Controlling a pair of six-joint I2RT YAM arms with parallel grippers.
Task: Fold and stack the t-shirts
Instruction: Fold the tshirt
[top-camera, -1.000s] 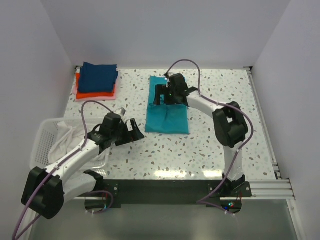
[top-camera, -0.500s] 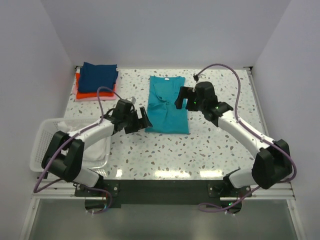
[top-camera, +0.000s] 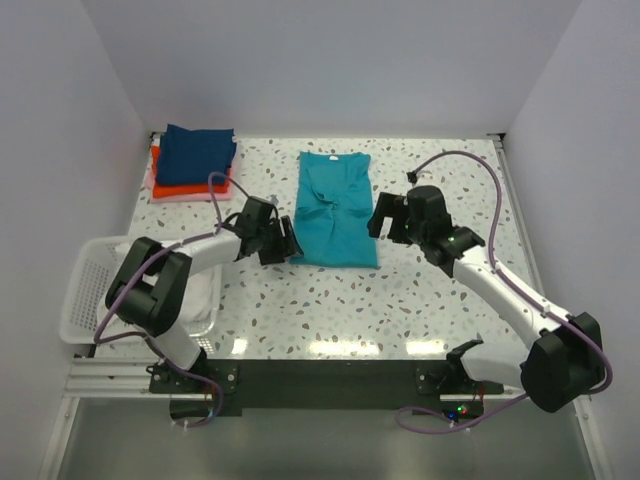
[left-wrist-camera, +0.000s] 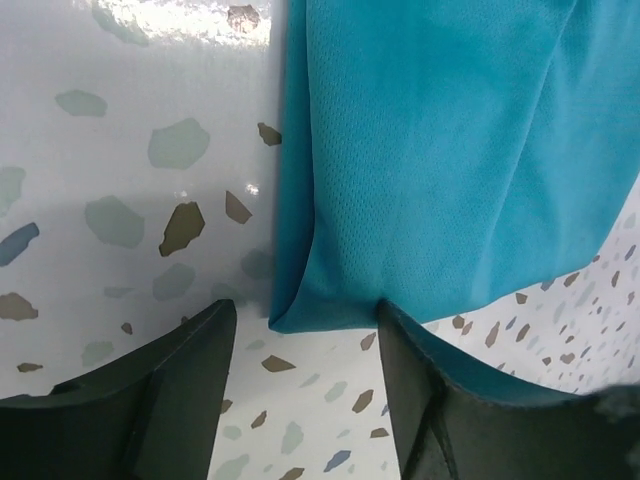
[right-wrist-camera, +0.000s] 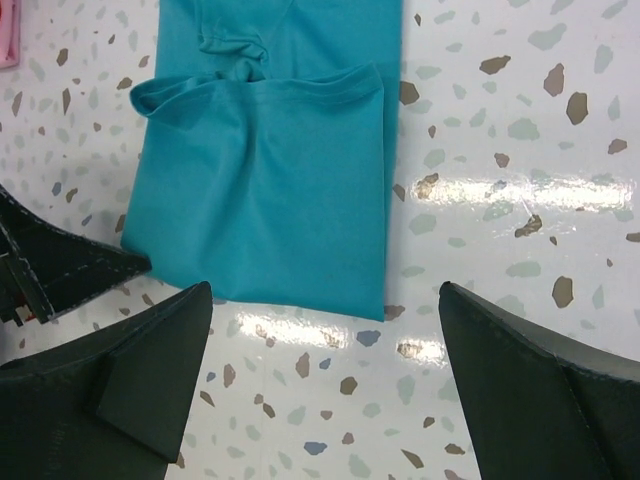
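Observation:
The right gripper lowers and moves back onto the teal t-shirt's free near corner (top-camera: 377, 265) (right-wrist-camera: 380, 314) next, as my left gripper already stands at the hem's other corner.
A teal t-shirt (top-camera: 335, 210) lies mid-table, folded into a long strip with rumpled sleeves at its far end. My left gripper (top-camera: 285, 241) is at its near left corner. In the left wrist view that corner (left-wrist-camera: 300, 318) lies between the tips of the left gripper (left-wrist-camera: 306, 312); the jaws stand apart and the right fingertip (left-wrist-camera: 400, 330) touches the hem. My right gripper (top-camera: 380, 217) hovers wide open just right of the shirt, and the right wrist view shows the near hem (right-wrist-camera: 270, 290) with the left gripper at its left end. Folded navy (top-camera: 198, 152), orange-red (top-camera: 190, 188) and pink (top-camera: 157, 191) t-shirts are stacked back left.
A white slatted basket (top-camera: 85, 275) holding pale cloth stands at the near left, under the left arm. The walls close in the table at the back and sides. Speckled tabletop (top-camera: 440, 170) shows right of the teal shirt.
The left gripper reached forward to the teal shirt's near left corner and its jaws narrowed. The right gripper left the shirt and drew back to its right side.

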